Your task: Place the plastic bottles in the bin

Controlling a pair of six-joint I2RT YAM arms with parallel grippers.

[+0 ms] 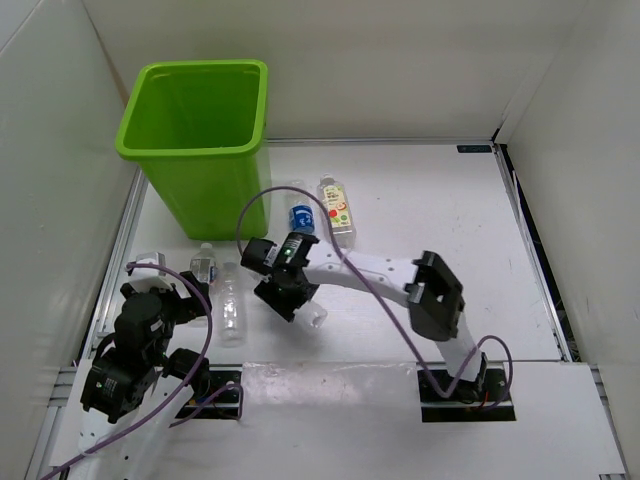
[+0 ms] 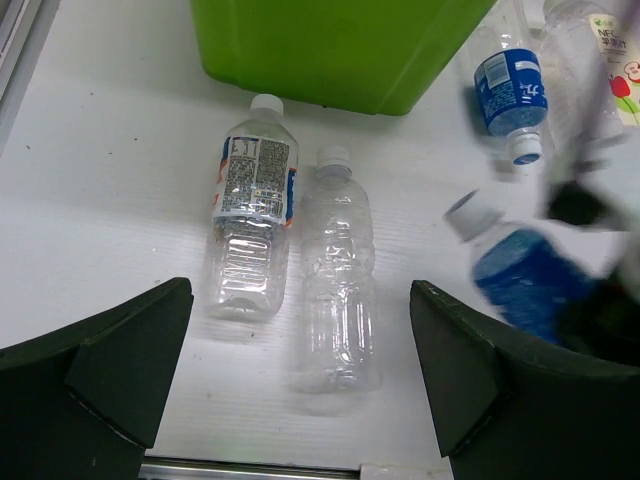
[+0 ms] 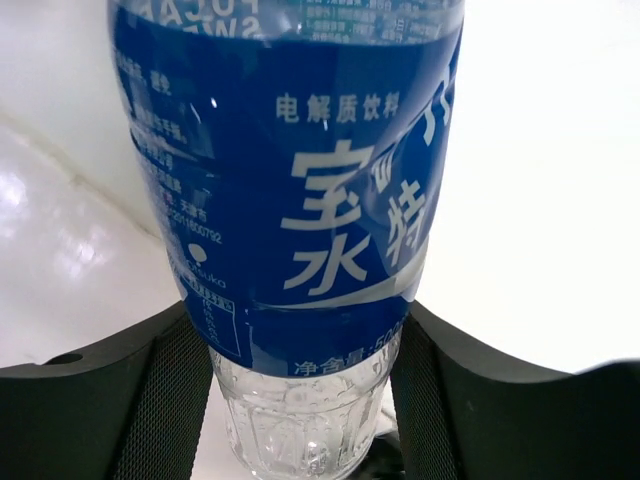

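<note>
The robot's right gripper should next lift the blue-labelled bottle it holds up and outward over the rim of the bin's opening [image 1: 205,110] to let go of the bottle.
The lime-green bin [image 1: 200,130] stands at the far left; its wall also shows in the left wrist view [image 2: 340,45]. My right gripper [image 1: 284,292] is shut on a blue-labelled bottle [image 3: 300,190], gripping it near its clear base, a little above the table [image 2: 520,272]. A pale-labelled bottle [image 2: 252,225] and a bare clear bottle [image 2: 338,290] lie side by side in front of my open, empty left gripper [image 2: 300,400]. Another blue-labelled bottle [image 1: 301,216] and the fruit-labelled bottle [image 1: 337,208] lie right of the bin.
White walls enclose the table on the left, back and right. A metal rail [image 2: 250,470] runs along the near edge under my left gripper. Purple cables loop over both arms [image 1: 250,215].
</note>
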